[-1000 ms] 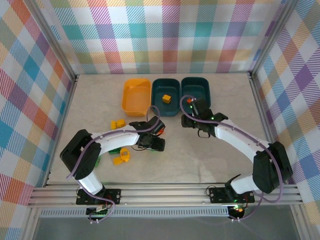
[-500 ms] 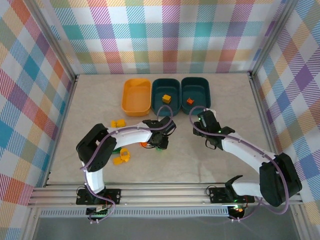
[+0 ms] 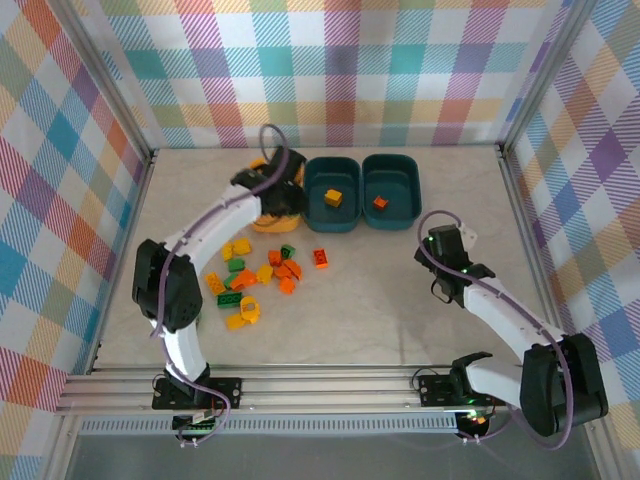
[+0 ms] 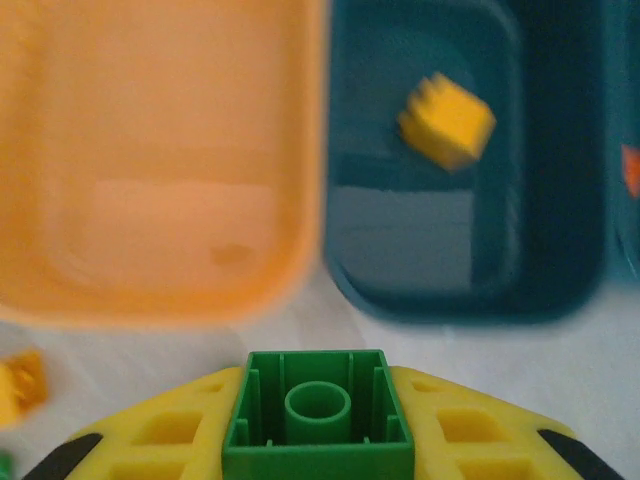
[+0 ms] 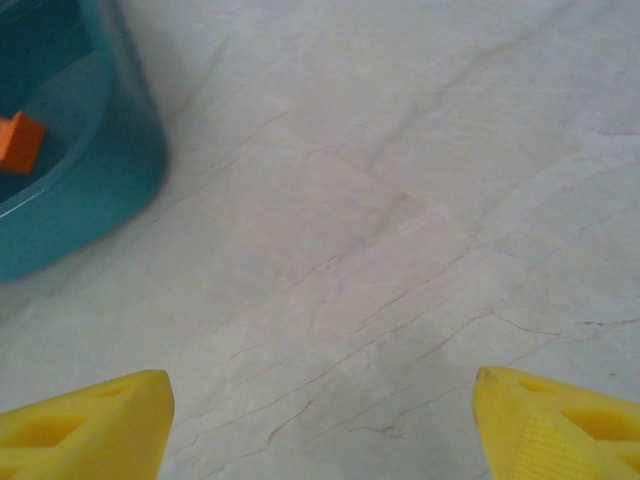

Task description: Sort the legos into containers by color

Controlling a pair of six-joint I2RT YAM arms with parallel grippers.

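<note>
The teal containers already hold other colors, so the left gripper needs to move outward over the yellow-orange container (image 4: 170,160) next, then down to release the green lego (image 4: 318,410) there.
My left gripper (image 4: 318,425) is shut on a green lego (image 4: 318,410), gripped between its yellow fingers (image 4: 170,432). It hovers by the near rim of the yellow-orange container (image 4: 160,160), close to the gap beside the middle teal container (image 4: 440,270). From above, the left gripper (image 3: 282,192) covers most of that yellow-orange container (image 3: 263,222). The middle teal container (image 3: 345,215) holds a yellow lego (image 3: 333,198). The right teal container (image 3: 400,175) holds an orange lego (image 3: 380,203). My right gripper (image 5: 320,425) is open over bare table, also seen at the right (image 3: 436,243).
Several loose legos lie on the table left of centre: orange ones (image 3: 320,258), green ones (image 3: 229,299) and yellow ones (image 3: 242,247). A yellow lego (image 4: 20,385) lies beside the left gripper. Plaid walls and metal rails (image 3: 330,385) ring the table.
My left arm swung from the lego pile up to the yellow-orange container with the green lego. My right arm drew back from the right teal container, leaving an orange lego inside.
</note>
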